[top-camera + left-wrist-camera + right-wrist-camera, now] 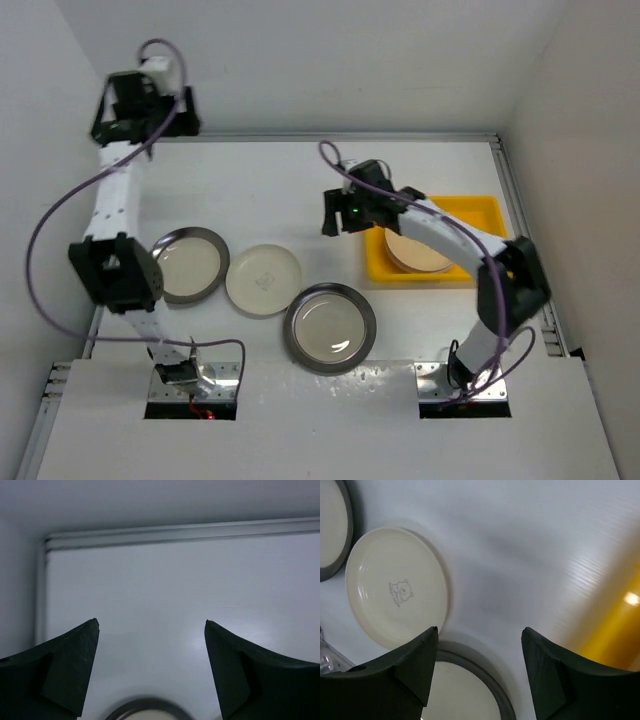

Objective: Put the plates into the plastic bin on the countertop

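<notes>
The cream-white plate's bin-side rim borders open countertop. My right gripper needs to move down, to the left in the top view and slightly back, onto that rim of the plate.
The yellow plastic bin (478, 212) stands at the right of the white countertop (270, 190) and holds a stack of plates with a pale orange one (412, 252) on top. Three plates lie outside it: a steel-rimmed plate (190, 265), a cream-white plate (263, 280) and a second steel-rimmed plate (330, 327). My right gripper (340, 215) is open and empty, just left of the bin; its wrist view shows the cream-white plate (395, 595), a steel-rimmed plate (470, 690) and the bin wall (620, 625). My left gripper (148, 115) is open and empty, raised at the far left corner.
White walls enclose the countertop on the left, back and right. A metal strip (330, 137) runs along the back edge and shows in the left wrist view (175, 530). A steel-rimmed plate's rim (145, 705) shows below the left fingers. Purple cables hang from both arms.
</notes>
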You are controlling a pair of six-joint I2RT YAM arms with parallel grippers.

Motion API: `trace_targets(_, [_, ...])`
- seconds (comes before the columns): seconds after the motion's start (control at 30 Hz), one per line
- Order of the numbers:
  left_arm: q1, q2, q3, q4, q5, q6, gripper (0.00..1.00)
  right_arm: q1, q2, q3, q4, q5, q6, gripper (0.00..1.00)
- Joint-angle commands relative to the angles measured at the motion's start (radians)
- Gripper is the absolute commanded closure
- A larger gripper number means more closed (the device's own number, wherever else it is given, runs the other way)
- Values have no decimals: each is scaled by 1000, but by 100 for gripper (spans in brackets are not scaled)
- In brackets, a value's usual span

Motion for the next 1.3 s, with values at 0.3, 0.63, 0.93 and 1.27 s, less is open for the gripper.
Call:
trace_targets(0.3, [569,-341,-588,-110,74,152,12,260,541,377,-14,-40,-39,43])
trace_targets(0.63, [712,-342,-644,-119,199,180,12,280,471,314,37,262,7,100])
trace_targets(0.93, [712,-296,-644,-119,239,180,16,73,133,239,-24,288,41,100])
trace_targets(1.27, [712,-265,-653,-119,259,180,17,-481,-399,-236,-153,298,144,100])
